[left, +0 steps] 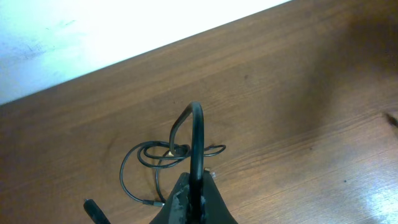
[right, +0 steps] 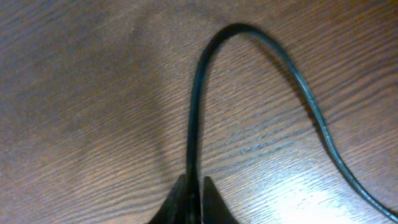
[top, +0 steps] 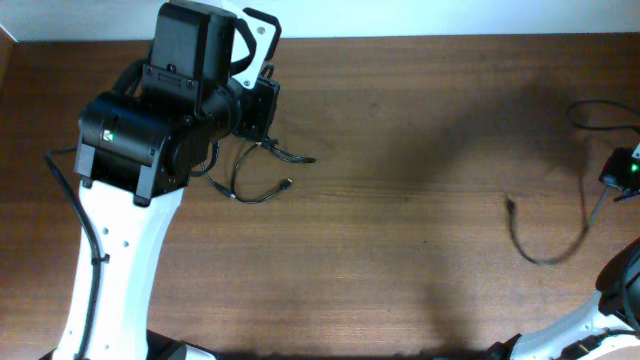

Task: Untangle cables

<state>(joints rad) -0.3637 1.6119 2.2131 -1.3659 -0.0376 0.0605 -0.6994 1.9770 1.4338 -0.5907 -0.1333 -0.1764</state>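
Observation:
The robot's right gripper will carry the cable outward and let it go over bare wood by the table's back edge, because that spot is outward of the gripper.
A small tangle of thin black cables lies on the wooden table just below my left gripper. In the left wrist view the left gripper is shut on one black cable, which arcs up from the jaws and down into the looped tangle; a metal plug end lies at the lower left. A separate black cable curves across the right side, with its plug end free. My right gripper holds its other end; in the right wrist view the jaws are shut on this cable.
The white left arm covers the table's left part. The table's back edge meets a white surface. A thicker black robot cable loops at the far right edge.

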